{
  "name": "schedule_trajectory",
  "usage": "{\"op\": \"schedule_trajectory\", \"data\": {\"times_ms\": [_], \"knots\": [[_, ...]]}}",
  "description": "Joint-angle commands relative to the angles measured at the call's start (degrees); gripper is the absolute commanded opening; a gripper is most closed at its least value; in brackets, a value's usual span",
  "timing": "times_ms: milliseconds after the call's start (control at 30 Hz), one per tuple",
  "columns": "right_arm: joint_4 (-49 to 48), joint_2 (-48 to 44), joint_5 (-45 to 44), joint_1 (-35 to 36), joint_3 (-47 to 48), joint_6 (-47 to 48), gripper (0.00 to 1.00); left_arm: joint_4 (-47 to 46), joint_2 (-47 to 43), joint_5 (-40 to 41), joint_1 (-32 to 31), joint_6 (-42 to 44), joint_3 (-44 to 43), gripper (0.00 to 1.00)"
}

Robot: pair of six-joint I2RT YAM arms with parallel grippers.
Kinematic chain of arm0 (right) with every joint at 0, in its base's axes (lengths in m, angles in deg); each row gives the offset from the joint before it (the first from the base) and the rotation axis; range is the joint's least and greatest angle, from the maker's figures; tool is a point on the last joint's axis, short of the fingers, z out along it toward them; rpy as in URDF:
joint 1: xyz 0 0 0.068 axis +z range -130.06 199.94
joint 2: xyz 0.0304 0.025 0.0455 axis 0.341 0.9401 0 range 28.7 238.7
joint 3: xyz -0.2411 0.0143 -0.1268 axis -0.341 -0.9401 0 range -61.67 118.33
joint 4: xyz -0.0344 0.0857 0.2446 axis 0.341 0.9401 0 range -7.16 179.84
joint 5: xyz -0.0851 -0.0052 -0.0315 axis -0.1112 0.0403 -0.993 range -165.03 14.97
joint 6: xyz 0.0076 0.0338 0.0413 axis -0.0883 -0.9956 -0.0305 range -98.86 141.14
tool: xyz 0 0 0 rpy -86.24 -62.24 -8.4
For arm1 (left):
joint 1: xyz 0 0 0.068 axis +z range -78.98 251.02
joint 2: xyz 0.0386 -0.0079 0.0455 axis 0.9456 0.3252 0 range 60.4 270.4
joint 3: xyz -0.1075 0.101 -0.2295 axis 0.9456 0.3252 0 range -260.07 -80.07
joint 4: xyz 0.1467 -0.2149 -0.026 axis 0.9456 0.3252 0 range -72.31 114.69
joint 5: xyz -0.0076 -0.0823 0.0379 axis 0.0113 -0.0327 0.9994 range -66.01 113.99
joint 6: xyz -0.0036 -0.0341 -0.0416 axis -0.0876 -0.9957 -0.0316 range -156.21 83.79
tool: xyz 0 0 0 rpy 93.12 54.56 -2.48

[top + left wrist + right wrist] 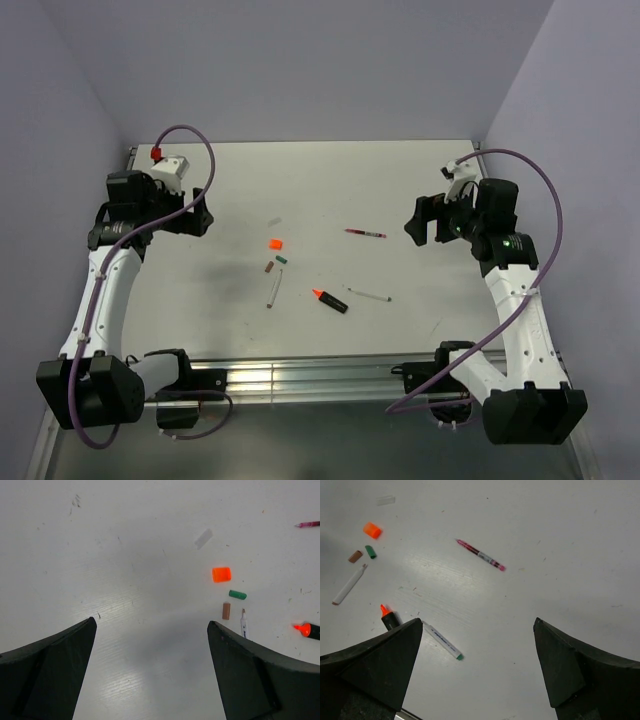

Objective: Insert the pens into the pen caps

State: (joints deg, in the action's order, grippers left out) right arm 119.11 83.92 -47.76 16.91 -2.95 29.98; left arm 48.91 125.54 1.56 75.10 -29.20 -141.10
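The marker's black body [333, 302] [391, 620] is to the left in the top view, back and down from my right gripper. I should move my right gripper onto it and leave the marker's bare orange tip clear for capping.
The orange cap [276, 242], green cap [282, 258] and brownish-red cap [268, 267] lie mid-table. A white pen [273, 291] lies just below them. The black marker with orange tip [330, 300] and a second white pen [369, 294] lie to the right. The dark red pen [365, 233] lies farther back. My left gripper [203, 222] is open and empty, left of the caps. My right gripper [421, 225] is open and empty, right of the red pen. The caps [221, 574] show in the left wrist view, the red pen [481, 555] in the right wrist view.
The white table [320, 180] is walled by purple panels at back and sides. A metal rail [300, 378] runs along the near edge between the arm bases. A faint clear strip [203, 538] lies on the table behind the orange cap.
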Motion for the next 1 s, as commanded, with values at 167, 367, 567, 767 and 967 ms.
{"op": "schedule_trajectory", "data": {"times_ms": [167,367,567,767,967], "knots": [[6.61,4.8,5.61,1.61,3.68,4.6,1.0,2.44,2.79,-2.78,-3.46,7.85,-4.62,0.98],[8.55,9.81,-3.87,21.53,1.49,4.61,0.83,2.0,4.29,-6.12,-3.55,3.02,-6.81,0.97],[7.68,17.01,-9.51,36.49,-0.27,4.26,0.73,0.95,4.91,-7.01,-3.46,-3.04,-6.99,0.97],[4.07,24.49,-14.08,46.61,-0.19,2.94,0.66,0.94,3.94,-7.01,-3.46,-4.63,-6.9,0.98],[1.17,30.82,-17.95,50.4,1.75,0.39,0.62,1.12,3.76,-6.83,-3.46,-5.07,-6.73,0.98]]}}
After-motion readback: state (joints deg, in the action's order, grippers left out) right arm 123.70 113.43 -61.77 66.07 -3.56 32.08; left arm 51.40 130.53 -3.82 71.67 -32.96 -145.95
